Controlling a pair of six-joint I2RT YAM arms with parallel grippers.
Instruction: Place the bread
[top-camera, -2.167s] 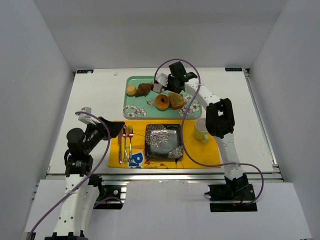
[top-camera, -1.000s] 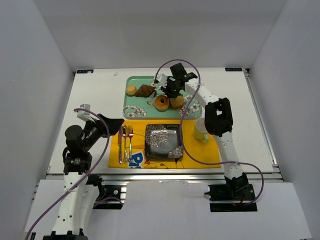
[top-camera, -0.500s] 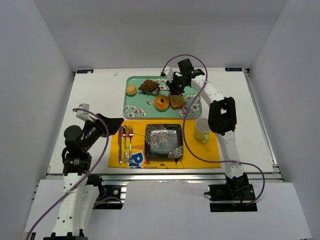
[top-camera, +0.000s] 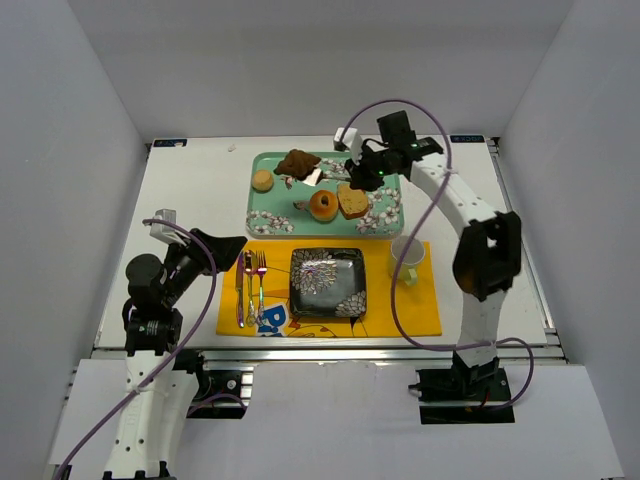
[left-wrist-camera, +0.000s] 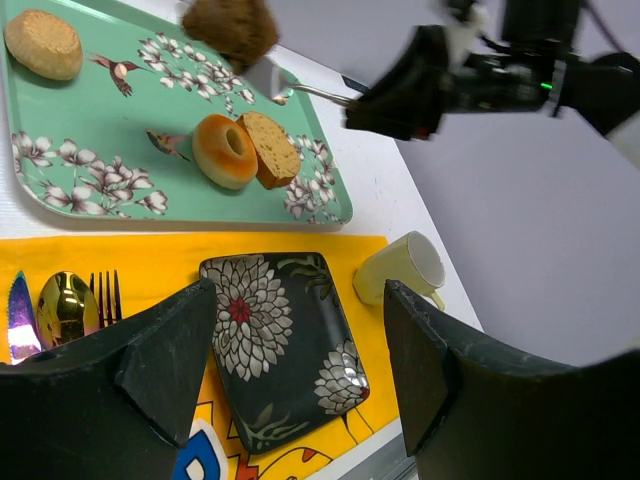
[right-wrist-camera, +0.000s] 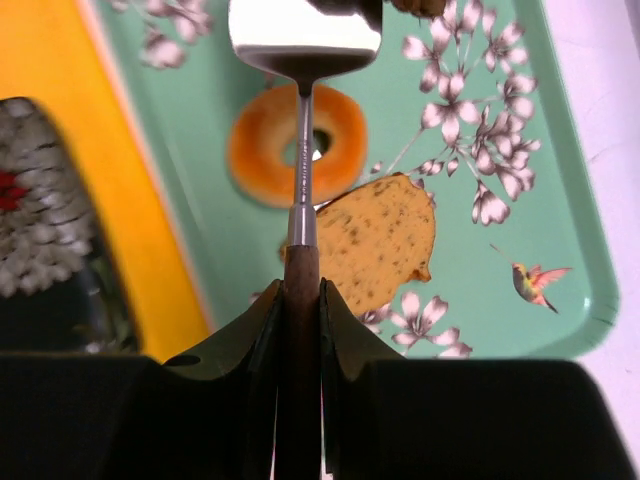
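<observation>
The bread (top-camera: 297, 163) goes from my right gripper onto the plate next. The gripper then swings to its right in the top view to the bare tabletop below, lowers and releases the spatula.
The bread (top-camera: 297, 163), a dark brown croissant-like pastry, rests on the metal blade of a spatula (top-camera: 318, 176), raised above the back of the teal tray (top-camera: 268, 222). My right gripper (top-camera: 364, 172) is shut on the spatula's wooden handle (right-wrist-camera: 300, 300). In the right wrist view the blade (right-wrist-camera: 305, 35) points away and only an edge of the bread (right-wrist-camera: 420, 5) shows. The left wrist view shows the bread (left-wrist-camera: 230, 25) held over the tray. My left gripper (top-camera: 225, 245) is open and empty at the left edge of the yellow placemat (top-camera: 410, 310).
On the tray lie a ring donut (top-camera: 323, 205), a tan bread slice (top-camera: 352, 202) and a small round bun (top-camera: 262, 180). The placemat holds a black floral plate (top-camera: 327, 283), cutlery (top-camera: 250, 285) on its left and a pale mug (top-camera: 405, 259) on its right.
My right gripper slid the spatula under the bread and raised it off the tray, drawing back to the right. The left arm has barely moved.
</observation>
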